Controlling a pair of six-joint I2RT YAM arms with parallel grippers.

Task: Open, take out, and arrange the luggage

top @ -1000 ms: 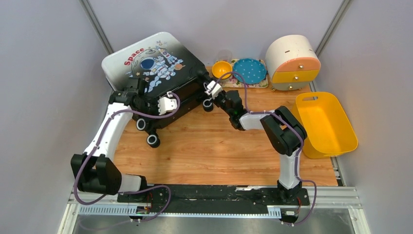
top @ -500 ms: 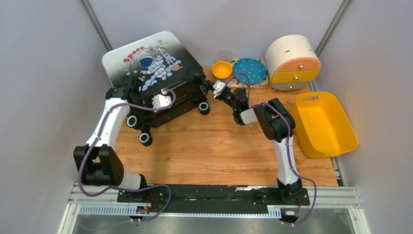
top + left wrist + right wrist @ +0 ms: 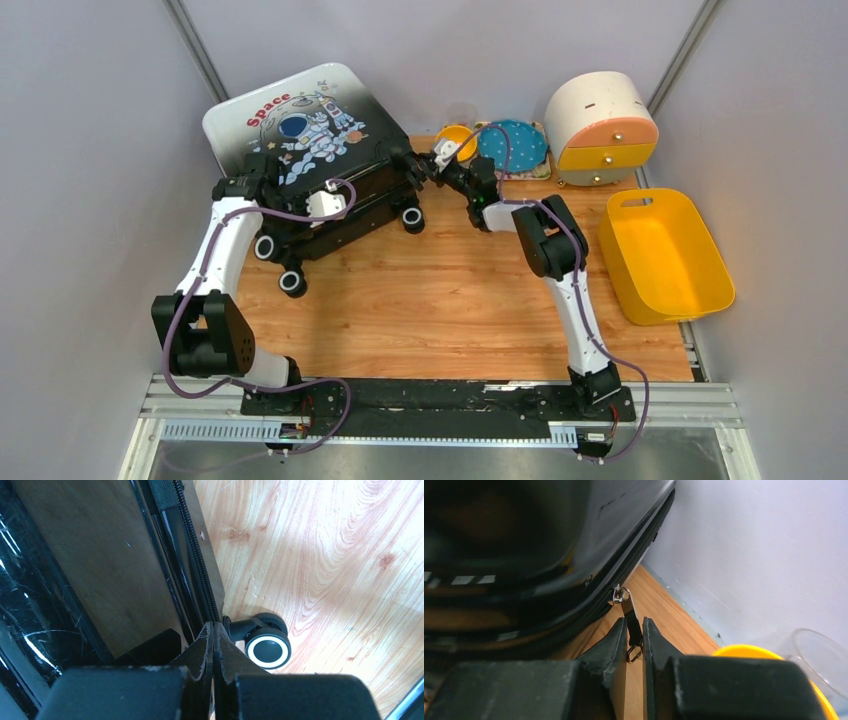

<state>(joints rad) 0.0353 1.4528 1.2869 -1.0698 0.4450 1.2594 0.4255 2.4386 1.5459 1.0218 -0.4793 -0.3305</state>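
Observation:
The zipper line's next part (image 3: 638, 554) lies outward of my right gripper, so next I will draw the zipper pull (image 3: 630, 617) outward along the luggage's side and then let it go.
The luggage (image 3: 310, 140) is a black hard shell fading to white at the far edge, with an astronaut and red "Space" print, lying tilted at the back left, wheels (image 3: 291, 283) toward me. My right gripper (image 3: 428, 167) is at its right corner, shut on the black zipper pull (image 3: 630, 617), which hangs from the zipper line of the dark shell (image 3: 549, 540). My left gripper (image 3: 335, 213) is shut with its fingertips (image 3: 213, 628) against the zipper seam (image 3: 192, 570) on the near side, beside a wheel (image 3: 267, 650). I see nothing held between its fingers.
An orange bowl (image 3: 458, 138) and a blue plate (image 3: 515, 143) sit on a mat at the back. A round cream-and-orange drawer box (image 3: 600, 125) stands back right, a yellow bin (image 3: 665, 255) at the right. A clear glass (image 3: 819, 655) is near the bowl. Walls close in left and behind.
The luggage has slid a little to the left, and my left gripper has moved with it, while the right one has moved toward the back. The right arm has stretched further back with the zipper pull.

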